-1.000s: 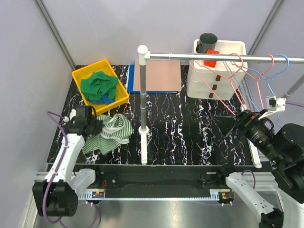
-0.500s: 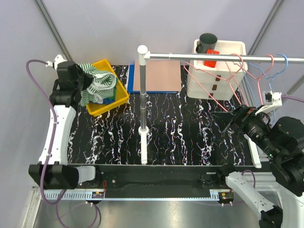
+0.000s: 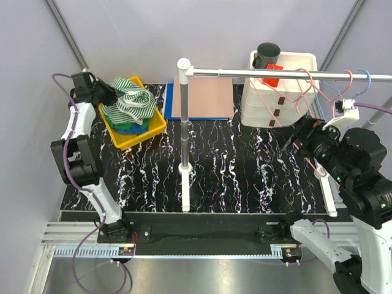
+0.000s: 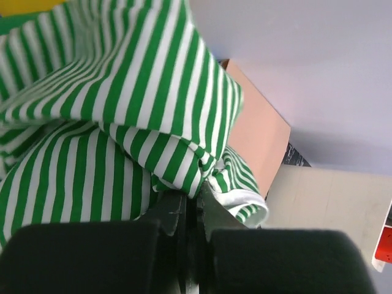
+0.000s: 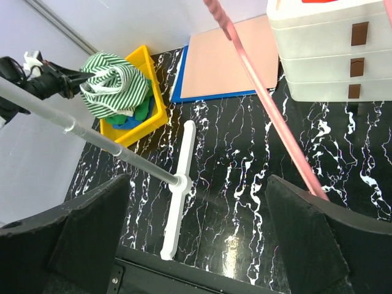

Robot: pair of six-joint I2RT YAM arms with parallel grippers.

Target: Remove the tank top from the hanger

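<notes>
The left gripper moves down toward the green and blue clothes [image 3: 132, 127] [image 4: 17, 23] next and releases the fold, with the striped top off any hanger and over the yellow bin.
The green-and-white striped tank top [image 3: 130, 101] is held bunched just over the clothes in the yellow bin [image 3: 157, 127], off any hanger. My left gripper [image 3: 101, 94] reaches in from the bin's left side and is shut on a fold of the top; in the left wrist view the jaws [image 4: 196, 205] are pressed together with striped cloth [image 4: 122, 122] draped over them. My right gripper [image 3: 300, 138] is open and empty below the rail [image 3: 282, 75], next to a bare pink hanger [image 3: 288, 104]. In the right wrist view the hanger's arm [image 5: 269, 113] crosses above the open gripper [image 5: 202, 229].
More bare pink and blue hangers [image 3: 358, 82] hang at the rail's right end. A white drawer unit [image 3: 278, 101] with a dark cup [image 3: 267, 54] stands at the back right. A pink board [image 3: 202, 98] lies behind the white stand post [image 3: 184, 138]. Green and blue clothes sit under the top.
My left arm has carried the tank top from the table's front left up and back into the yellow bin. My right gripper has moved slightly up toward the hangers.
</notes>
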